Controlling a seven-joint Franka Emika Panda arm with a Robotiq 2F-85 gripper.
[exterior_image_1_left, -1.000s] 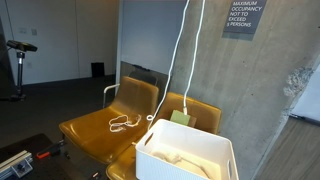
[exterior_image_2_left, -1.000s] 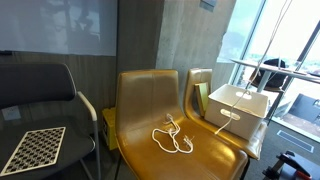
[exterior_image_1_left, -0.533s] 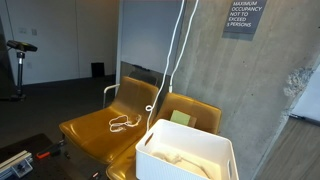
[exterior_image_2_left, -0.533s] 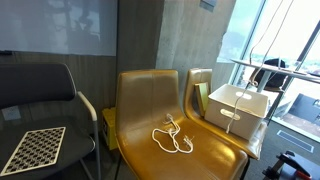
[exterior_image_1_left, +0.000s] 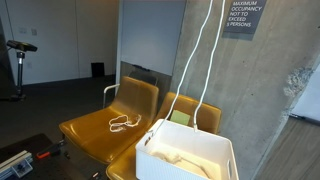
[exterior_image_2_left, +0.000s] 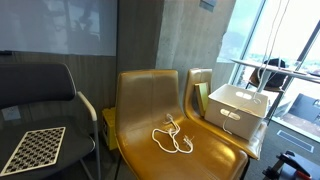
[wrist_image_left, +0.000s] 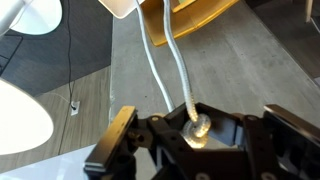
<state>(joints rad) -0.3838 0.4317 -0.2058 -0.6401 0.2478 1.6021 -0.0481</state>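
The gripper moves down toward the open white bin (exterior_image_1_left: 185, 155) (wrist_image_left: 125, 5) well below it next and releases the rope's knotted end. Both parts of the rope already hang inside.
In the wrist view my gripper (wrist_image_left: 198, 128) is shut on the knotted end of a white rope (wrist_image_left: 160, 70), high above the floor. Two strands of the rope hang down to a white bin (wrist_image_left: 125, 5) below. In both exterior views the gripper is out of frame above. There the rope (exterior_image_1_left: 205, 60) drops in two strands into the white bin (exterior_image_1_left: 185, 155), which sits on a yellow chair (exterior_image_1_left: 195, 108). The bin (exterior_image_2_left: 238, 105) and the thin rope (exterior_image_2_left: 268, 45) show again from the other side.
A second yellow chair (exterior_image_1_left: 100, 125) (exterior_image_2_left: 160, 110) beside the bin holds a loose coil of white cord (exterior_image_1_left: 122, 123) (exterior_image_2_left: 175, 138). A concrete wall (exterior_image_1_left: 250, 90) stands behind the chairs. A black chair with a checkerboard (exterior_image_2_left: 35, 145) stands alongside. The floor (wrist_image_left: 250, 70) is grey.
The upper part of the rope has swung sideways toward the wall sign. The bin and the chairs have not moved.
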